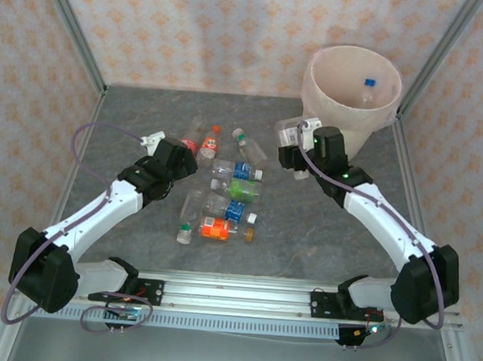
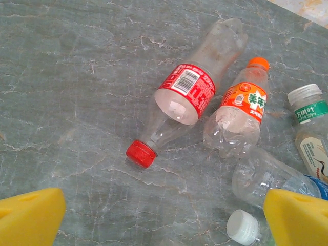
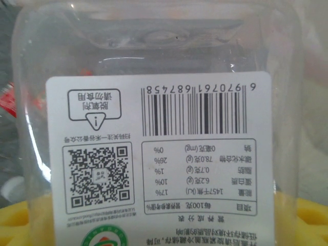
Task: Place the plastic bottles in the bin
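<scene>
I need to lift my right gripper next and carry the clear square bottle outward over the bin's opening [image 1: 354, 77] to let it go, because the bottle still hangs outside the bin's rim.
Several plastic bottles [image 1: 228, 192] lie in a loose cluster mid-table. My left gripper [image 1: 155, 143] hangs open at the cluster's left edge. In the left wrist view its yellow pads [image 2: 31, 218] stand far apart over bare table, the left gripper [image 2: 164, 220] just short of a red-label bottle [image 2: 187, 95] with a red cap and an orange-label bottle [image 2: 241, 110]. My right gripper [image 1: 297, 143] is shut on a clear square bottle [image 3: 159, 148] with a white barcode label, held above the table beside the bin [image 1: 315, 90]. The bin holds a blue-capped bottle [image 1: 368, 87].
The cream bin stands at the back right corner against the patterned wall. Metal frame posts [image 1: 73, 29] rise at both back corners. A green-label bottle [image 2: 312, 128] and a white cap [image 2: 242, 226] lie right of the left gripper.
</scene>
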`<state>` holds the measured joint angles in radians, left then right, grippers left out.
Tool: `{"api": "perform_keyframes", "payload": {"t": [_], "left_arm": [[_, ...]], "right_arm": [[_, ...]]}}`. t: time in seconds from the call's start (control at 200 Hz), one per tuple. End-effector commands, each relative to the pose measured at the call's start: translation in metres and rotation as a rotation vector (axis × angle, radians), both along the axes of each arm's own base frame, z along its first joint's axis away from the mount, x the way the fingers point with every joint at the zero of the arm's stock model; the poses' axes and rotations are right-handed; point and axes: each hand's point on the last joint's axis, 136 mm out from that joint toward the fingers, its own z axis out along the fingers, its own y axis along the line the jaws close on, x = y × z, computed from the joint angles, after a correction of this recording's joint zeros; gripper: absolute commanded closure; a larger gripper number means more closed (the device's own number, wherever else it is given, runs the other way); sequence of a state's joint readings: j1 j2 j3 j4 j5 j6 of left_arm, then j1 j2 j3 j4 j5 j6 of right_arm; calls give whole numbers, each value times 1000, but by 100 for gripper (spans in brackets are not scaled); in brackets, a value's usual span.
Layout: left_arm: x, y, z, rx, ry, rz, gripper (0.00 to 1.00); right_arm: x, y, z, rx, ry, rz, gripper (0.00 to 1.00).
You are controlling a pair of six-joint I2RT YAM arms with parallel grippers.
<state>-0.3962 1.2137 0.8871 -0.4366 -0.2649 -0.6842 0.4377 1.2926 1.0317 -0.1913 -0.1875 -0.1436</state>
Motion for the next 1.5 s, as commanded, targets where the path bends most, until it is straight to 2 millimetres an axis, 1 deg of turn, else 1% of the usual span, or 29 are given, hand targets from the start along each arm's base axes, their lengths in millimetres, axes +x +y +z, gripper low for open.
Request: {"api": "perform_keyframes", "payload": {"t": [0.0,0.12,0.205,0.295,0.375,0.405,0.42,0.465,0.545,0.63,0.686,0.826,0.941,1.011,1.146,1.276,1.321,1.356,1.461,1.496], "left_arm": [[3,4,1,-10,-11,21,0],[2,4,1,-7,-10,21,0],[1,5,0,-5,-8,23,0],[1,5,0,-3,-9,25,0],[1,5,1,-3,-10,24,0],[1,5,0,-3,-8,23,0],[0,5,0,-2,-8,22,0],[0,6,2,-1,-11,24,0],[-1,7,3,3,-13,28,0],[-3,9,5,6,-20,32,0],[-4,11,6,7,-25,37,0],[-7,13,8,7,-33,42,0],[-10,15,9,7,-40,49,0],[-12,16,10,5,-45,53,0],[-14,17,10,1,-54,48,0],[-14,12,7,-13,-45,20,0],[-14,10,5,-16,-40,10,0],[-15,10,4,-18,-39,7,0],[-17,10,0,-17,-30,7,0],[-17,10,0,-16,-31,8,0]], "right_arm": [[0,12,60,89,-149,55,100],[-1,9,117,193,-311,28,100],[3,3,145,233,-383,-5,100],[7,-11,179,262,-448,-53,100],[19,-22,191,268,-458,-98,100],[26,-29,193,269,-455,-120,100],[29,-33,199,275,-459,-133,100],[39,-42,202,278,-452,-162,100],[51,-54,215,285,-455,-192,100],[65,-69,223,274,-460,-237,100],[77,-84,227,273,-454,-282,100],[110,-118,218,238,-386,-400,98],[130,-144,202,146,-333,-515,96],[139,-158,187,103,-284,-586,92],[151,-167,161,55,-218,-629,77],[160,-173,142,6,-167,-660,63],[161,-175,139,-1,-152,-672,57],[161,-176,134,-4,-139,-682,51],[159,-182,134,-1,-136,-719,36],[158,-183,134,-3,-134,-728,32]]}}
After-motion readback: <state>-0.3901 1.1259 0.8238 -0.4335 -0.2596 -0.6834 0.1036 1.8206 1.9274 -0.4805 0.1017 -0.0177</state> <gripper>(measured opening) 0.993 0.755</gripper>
